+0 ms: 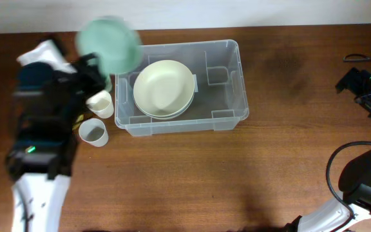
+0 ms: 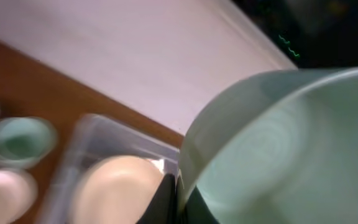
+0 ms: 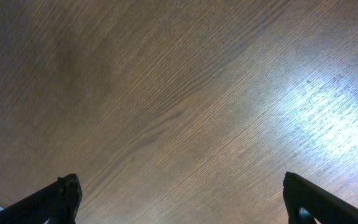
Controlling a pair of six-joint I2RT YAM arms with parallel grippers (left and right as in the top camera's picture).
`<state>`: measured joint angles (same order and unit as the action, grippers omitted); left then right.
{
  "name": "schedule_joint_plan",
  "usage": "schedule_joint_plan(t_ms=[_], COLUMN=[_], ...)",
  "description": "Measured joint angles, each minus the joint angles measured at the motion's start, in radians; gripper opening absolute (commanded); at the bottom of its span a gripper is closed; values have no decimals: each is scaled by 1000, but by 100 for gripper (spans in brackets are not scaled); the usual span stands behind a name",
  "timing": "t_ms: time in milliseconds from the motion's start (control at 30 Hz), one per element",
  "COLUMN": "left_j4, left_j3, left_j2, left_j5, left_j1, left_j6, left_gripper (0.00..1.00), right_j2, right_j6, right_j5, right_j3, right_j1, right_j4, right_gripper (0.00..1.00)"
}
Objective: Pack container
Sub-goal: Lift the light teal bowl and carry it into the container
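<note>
Next, my left gripper goes right in the overhead view over the container's empty half beside the cream bowls, then down to release the pale green bowl's rim.
The clear plastic container (image 1: pixel 227 96) stands on the table, with cream bowls (image 1: pixel 164 87) stacked in its left half. My left gripper (image 1: pixel 94 64) is shut on the rim of a pale green bowl (image 1: pixel 109 43) and holds it in the air above the container's left end. In the left wrist view the green bowl (image 2: pixel 291 149) fills the right side, with my fingers (image 2: pixel 178 202) pinching its rim; the container (image 2: pixel 92 134) and cream bowl (image 2: pixel 120 190) lie blurred below. My right gripper (image 3: pixel 179 205) is open over bare wood.
Three cups stand left of the container, a green one, a cream one (image 1: pixel 100 103) and a white one (image 1: pixel 93 132). The left wrist view shows a green cup (image 2: pixel 18 140) and a pale cup (image 2: pixel 2 193). The right arm (image 1: pixel 366 177) sits at the right edge.
</note>
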<state>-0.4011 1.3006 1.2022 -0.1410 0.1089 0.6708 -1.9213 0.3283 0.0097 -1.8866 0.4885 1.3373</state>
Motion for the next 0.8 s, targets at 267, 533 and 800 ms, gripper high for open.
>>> schedule_joint_plan(t_ms=[267,533,800], left_j4=[190,212,159], left_j3=[2,8,24], left_j2=[282,498,552], left_j5=[10,14,144], left_j1=[254,394,480], left_j6=[0,-53,-137], left_gripper=[1,1,1], right_j2=[0,0,0], right_j6=[0,0,0], right_j5=[0,0,0], right_j3=[0,0,0], right_j1=[0,0,0], right_j4=[0,0,0], right_gripper=[99,99,99])
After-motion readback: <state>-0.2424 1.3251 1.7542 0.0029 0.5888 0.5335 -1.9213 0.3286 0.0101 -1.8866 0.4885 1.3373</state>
